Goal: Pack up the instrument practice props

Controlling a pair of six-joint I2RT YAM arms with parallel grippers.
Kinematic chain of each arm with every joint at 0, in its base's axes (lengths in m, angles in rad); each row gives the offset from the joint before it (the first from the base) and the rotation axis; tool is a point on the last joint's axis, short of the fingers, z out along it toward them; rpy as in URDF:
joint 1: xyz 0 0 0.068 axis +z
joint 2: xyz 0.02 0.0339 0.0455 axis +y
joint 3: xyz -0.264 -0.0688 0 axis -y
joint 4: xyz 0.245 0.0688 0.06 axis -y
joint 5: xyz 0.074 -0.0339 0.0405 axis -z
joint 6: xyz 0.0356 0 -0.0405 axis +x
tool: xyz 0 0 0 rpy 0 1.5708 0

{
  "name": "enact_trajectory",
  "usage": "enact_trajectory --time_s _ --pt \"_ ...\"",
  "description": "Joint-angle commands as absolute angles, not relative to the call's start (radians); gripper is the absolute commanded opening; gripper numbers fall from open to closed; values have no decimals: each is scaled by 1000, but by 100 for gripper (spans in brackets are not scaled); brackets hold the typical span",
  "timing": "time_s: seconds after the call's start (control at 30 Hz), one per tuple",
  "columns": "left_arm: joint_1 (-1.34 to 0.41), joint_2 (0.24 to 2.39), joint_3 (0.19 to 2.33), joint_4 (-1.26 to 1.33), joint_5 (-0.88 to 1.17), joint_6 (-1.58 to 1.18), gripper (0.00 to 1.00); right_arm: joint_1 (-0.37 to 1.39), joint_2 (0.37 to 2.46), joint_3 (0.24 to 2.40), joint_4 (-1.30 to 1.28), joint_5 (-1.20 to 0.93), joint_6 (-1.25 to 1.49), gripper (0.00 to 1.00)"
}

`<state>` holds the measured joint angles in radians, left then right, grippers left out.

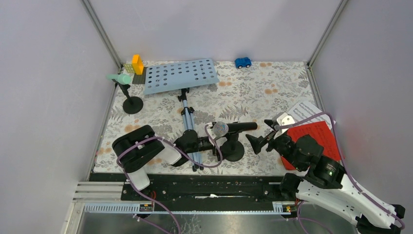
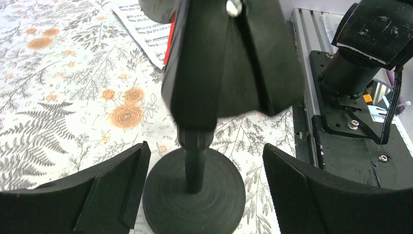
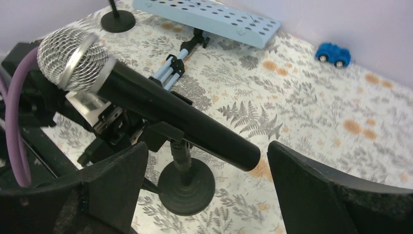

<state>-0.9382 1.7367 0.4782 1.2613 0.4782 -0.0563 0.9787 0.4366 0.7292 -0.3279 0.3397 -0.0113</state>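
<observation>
My right gripper moves to the microphone's black handle point(image 1: 234, 127) point(image 3: 130, 89) beside the mesh head next, turning to straddle its slanting length. The handle lies to my gripper's left in the top view.
A black microphone point(image 1: 234, 127) with a silver mesh head lies in the clip of a round-based mic holder point(image 1: 233, 151) near the front. My left gripper point(image 1: 215, 145) is open, its fingers standing apart on either side of the holder's stem point(image 2: 195, 168) without touching it. My right gripper point(image 1: 259, 132) is open too, facing the microphone's point(image 3: 146, 107) tail end from the right. The pale blue rack point(image 1: 180, 75) lies at the back with its tripod legs point(image 1: 188, 122) folded together towards the front. A mint-green microphone point(image 1: 120, 78) sits on a second holder point(image 1: 132, 105). White point(image 1: 305, 109) and red point(image 1: 314, 137) music sheets lie at the right.
A small blue toy car point(image 1: 242, 62) sits at the back by the wall. Yellow and orange bricks point(image 1: 134, 65) stand on a grey plate at the back left. Grey walls close in three sides. The black mounting rail point(image 1: 209, 187) runs along the near edge.
</observation>
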Motion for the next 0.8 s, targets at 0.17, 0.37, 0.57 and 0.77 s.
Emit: enact_trajectory --time_s 0.17,0.37,0.57,0.77 --pt "-944 1644 345 1469 404 -145 99 975 444 724 -371 -118 -377 100" --pt "-956 1562 238 1576 263 -190 99 975 560 760 -370 -252 -462 100" --pt "-1045 1466 240 1565 34 -107 99 975 651 806 -345 -201 -457 100" --pt "-1092 1428 288 1539 -132 -32 99 975 573 754 -261 -150 -408 99"
